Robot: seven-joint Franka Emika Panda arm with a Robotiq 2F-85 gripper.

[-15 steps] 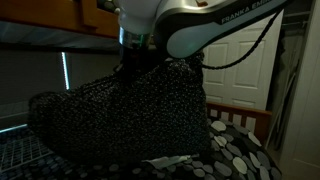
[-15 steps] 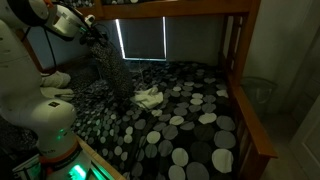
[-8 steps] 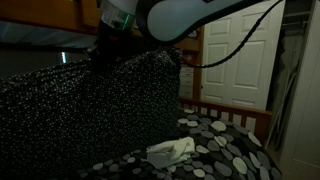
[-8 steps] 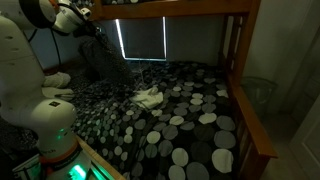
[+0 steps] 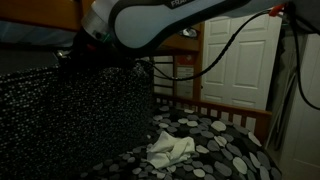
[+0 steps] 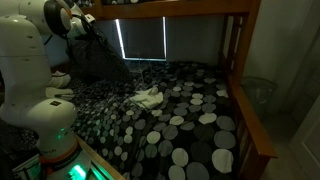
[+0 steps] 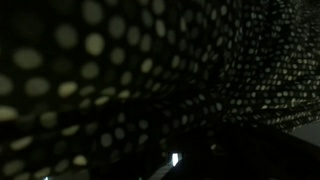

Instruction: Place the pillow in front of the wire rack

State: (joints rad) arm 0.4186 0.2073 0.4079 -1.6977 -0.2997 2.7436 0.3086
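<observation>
My gripper lowers a little toward the bed next, staying well above the spotted bedspread under the pillow, and releases the pillow to drop, since the pillow hangs by its top edge.
The pillow (image 5: 70, 120) is large, dark and covered in small light specks. It hangs in the air from my gripper (image 5: 84, 52), which is shut on its top edge. In an exterior view the pillow (image 6: 95, 60) hangs over the far left end of the bed, below the gripper (image 6: 80, 26). The wrist view is dark and filled with the pillow's speckled cloth (image 7: 120, 70); the fingers do not show there. The wire rack is faintly in view by the window, in the exterior view that shows the whole bed.
A crumpled white cloth (image 5: 170, 150) lies on the spotted bedspread (image 5: 225, 135), also in the other exterior view (image 6: 148, 98). A wooden bunk frame (image 6: 238, 60) and top bunk (image 6: 160, 8) surround the bed. A white door (image 5: 240, 60) stands behind.
The arm has carried the pillow sideways toward the far left end of the bed. The white cloth it was covering now shows fully.
</observation>
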